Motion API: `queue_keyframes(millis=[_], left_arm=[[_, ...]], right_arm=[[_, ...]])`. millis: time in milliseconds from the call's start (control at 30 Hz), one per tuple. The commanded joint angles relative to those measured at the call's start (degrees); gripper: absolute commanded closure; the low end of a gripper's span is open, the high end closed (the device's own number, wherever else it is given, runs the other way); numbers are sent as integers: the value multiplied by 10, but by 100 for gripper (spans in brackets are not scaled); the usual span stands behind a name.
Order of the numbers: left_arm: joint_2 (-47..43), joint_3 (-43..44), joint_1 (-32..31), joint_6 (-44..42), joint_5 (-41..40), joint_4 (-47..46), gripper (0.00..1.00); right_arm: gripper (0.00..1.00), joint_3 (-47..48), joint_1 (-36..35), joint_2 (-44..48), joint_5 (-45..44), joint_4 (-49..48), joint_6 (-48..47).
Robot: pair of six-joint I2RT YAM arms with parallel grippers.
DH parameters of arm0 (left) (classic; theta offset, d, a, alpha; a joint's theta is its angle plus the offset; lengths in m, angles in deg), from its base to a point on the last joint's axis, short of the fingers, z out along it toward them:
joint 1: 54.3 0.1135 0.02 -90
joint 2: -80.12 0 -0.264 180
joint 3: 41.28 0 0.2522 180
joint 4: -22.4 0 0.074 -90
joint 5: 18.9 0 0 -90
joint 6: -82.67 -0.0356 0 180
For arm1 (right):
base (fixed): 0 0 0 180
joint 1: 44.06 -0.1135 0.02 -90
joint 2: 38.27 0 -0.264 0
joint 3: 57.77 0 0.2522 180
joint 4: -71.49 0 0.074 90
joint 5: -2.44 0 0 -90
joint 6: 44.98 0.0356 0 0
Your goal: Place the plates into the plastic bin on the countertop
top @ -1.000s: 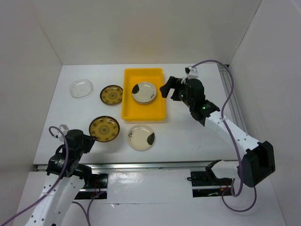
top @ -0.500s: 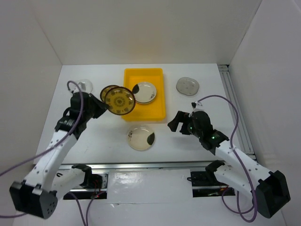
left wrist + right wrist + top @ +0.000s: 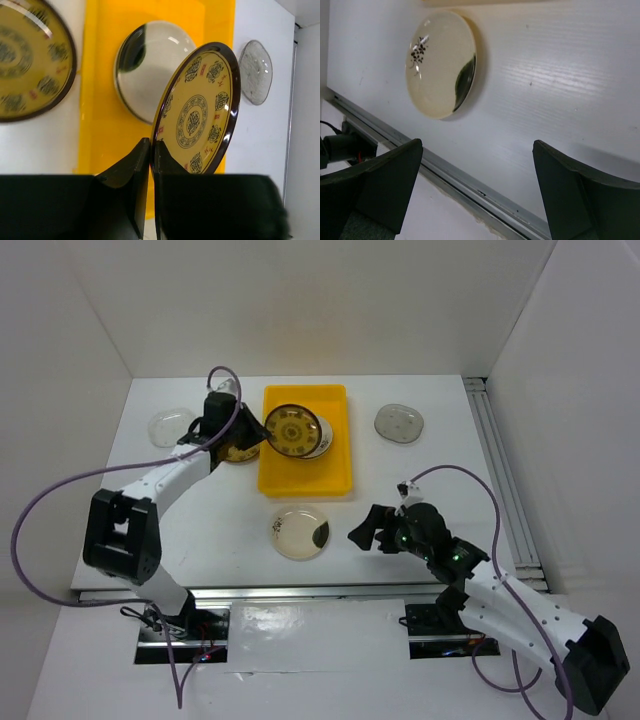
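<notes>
My left gripper goes down, slightly outward and farther over the cream plate inside the bin next, since the held plate still hangs by the bin's side edge.
My left gripper is shut on the rim of a gold-brown patterned plate and holds it tilted above the yellow plastic bin. In the left wrist view the held plate stands on edge over the bin, above a cream plate with a black patch lying inside. My right gripper is open and empty, low over the white countertop, just right of another cream plate with a black patch, which also shows in the right wrist view.
A second gold-brown plate lies left of the bin, partly under my left arm. A clear glassy plate lies at the far left. A grey plate lies right of the bin. A metal rail edges the table's near side.
My left arm has carried the gold-brown plate from the bin's left side to above the bin. My right arm has drawn back towards the near edge, closer to the cream plate on the table.
</notes>
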Motion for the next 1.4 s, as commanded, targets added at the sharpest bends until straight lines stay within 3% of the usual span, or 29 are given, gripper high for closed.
queue_keyframes(millis=[0,200,633,700,733,900,1033,1233,1367], left_arm=[[50,78,-7,-25,13,-71,100],[164,143,-7,-41,27,-69,100],[250,189,5,-29,33,-66,98],[256,196,5,-36,33,-61,90],[256,196,5,-36,33,-61,76],[232,178,5,-36,21,-56,44],[206,167,5,-36,14,-61,0],[146,157,-6,-42,7,-56,0],[99,163,-25,-54,-24,-3,0]], right_arm=[[3,-22,-23,-12,-10,-21,9],[3,-52,-65,-57,-21,-107,15],[4,-32,-84,-192,-29,-251,-17],[4,-25,-84,-214,-37,-268,-22],[4,-20,-84,-240,-37,-276,-22],[7,-8,-79,-335,-38,-359,-9],[12,18,-79,-400,-32,-397,4],[24,52,-79,-468,-52,-388,22],[40,65,-79,-510,-52,-383,36]])
